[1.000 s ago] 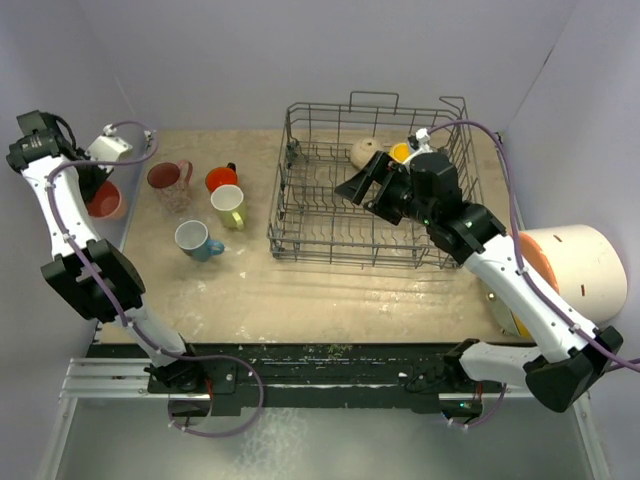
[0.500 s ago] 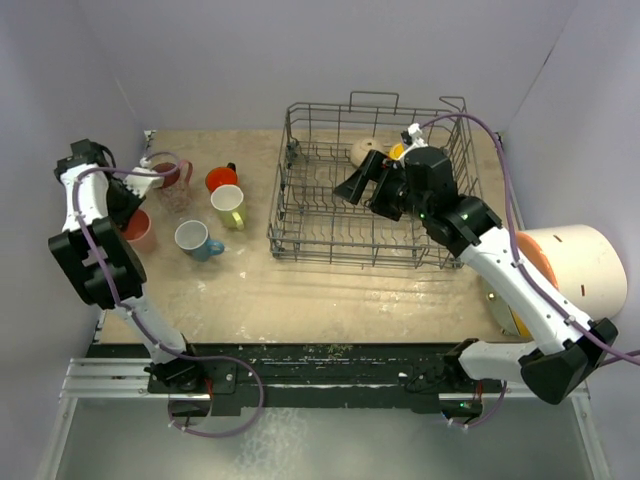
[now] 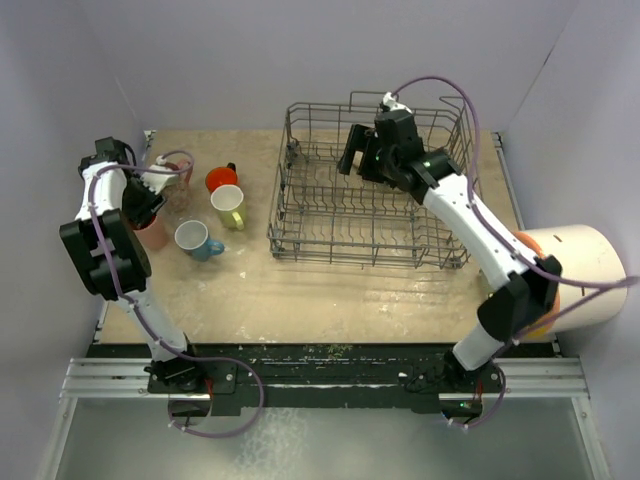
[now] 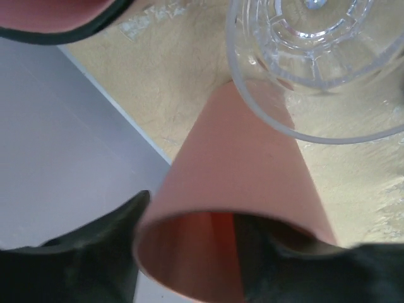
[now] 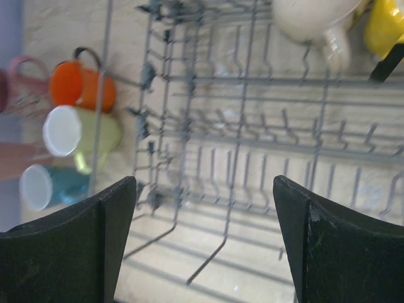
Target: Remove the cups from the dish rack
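The beige cup's handle sticks out toward the open fingers, so the right gripper should next swing to the right in the wrist view and go down around it.
The grey wire dish rack stands right of centre. My right gripper hovers open over its back half with nothing between the fingers. The right wrist view shows a beige cup and a yellow cup at the rack's far end; the arm hides them from above. On the table at left stand an orange cup, a yellow-green mug, a blue mug and a clear glass. A pink tumbler stands by the left edge. My left gripper straddles its wall, jaws parted, one finger inside.
A big white cylinder with an orange end lies at the right edge. The clear glass stands right beside the tumbler. Grey enclosure walls close in the table's left, back and right sides.
My left arm swung from the back left corner down to the table with the pink tumbler, and its jaws widened. My right gripper moved over the rack toward its back, still open.
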You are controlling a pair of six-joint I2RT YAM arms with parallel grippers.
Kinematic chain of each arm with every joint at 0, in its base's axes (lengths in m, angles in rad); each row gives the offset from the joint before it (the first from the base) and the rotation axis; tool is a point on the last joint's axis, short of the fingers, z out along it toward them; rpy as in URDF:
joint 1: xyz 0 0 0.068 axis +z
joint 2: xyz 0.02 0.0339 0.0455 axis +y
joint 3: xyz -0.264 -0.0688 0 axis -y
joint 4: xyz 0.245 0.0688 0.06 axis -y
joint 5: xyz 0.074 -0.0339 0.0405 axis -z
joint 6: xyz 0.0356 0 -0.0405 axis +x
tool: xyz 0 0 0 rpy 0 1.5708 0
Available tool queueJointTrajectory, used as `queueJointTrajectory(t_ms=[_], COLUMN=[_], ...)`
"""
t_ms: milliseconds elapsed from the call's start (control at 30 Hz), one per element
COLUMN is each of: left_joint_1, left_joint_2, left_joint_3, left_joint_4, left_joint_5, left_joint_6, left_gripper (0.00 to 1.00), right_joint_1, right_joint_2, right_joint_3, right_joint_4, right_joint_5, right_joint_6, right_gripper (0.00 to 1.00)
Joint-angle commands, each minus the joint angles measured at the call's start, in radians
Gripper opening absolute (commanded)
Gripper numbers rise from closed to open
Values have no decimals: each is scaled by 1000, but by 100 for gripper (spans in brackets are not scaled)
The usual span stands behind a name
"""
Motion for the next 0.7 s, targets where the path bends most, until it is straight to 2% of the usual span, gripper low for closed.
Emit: queueJointTrajectory(t_ms=[0, 33, 67, 100, 333, 467, 667], left_joint_1=[7, 7, 7, 8, -1, -39, -127], left_joint_2=[-62, -82, -101, -117, -172, -239, -314], left_joint_3=[7, 13, 25, 45, 286, 301, 263], left_joint_4=[34, 30, 24, 9, -263, -327, -368], left_joint_5=[23, 36, 55, 74, 282, 350, 452], left_joint_6=[-5, -2, -2, -5, -74, -102, -165], left_gripper=[74, 79, 97, 100, 99, 99, 99], right_joint_1=[-40, -53, -67, -88, -157, -175, -178], right_joint_2=[134, 167, 204, 239, 496, 590, 649], right_joint_3=[160, 194, 230, 261, 463, 515, 514], right_joint_4=[-35, -42, -49, -52, -92, -113, -97], right_joint_5=[132, 144, 151, 154, 170, 150, 149], right_joint_6=[-160, -175, -186, -198, -293, -312, -328], right_gripper=[88, 88, 87, 85, 72, 63, 57])
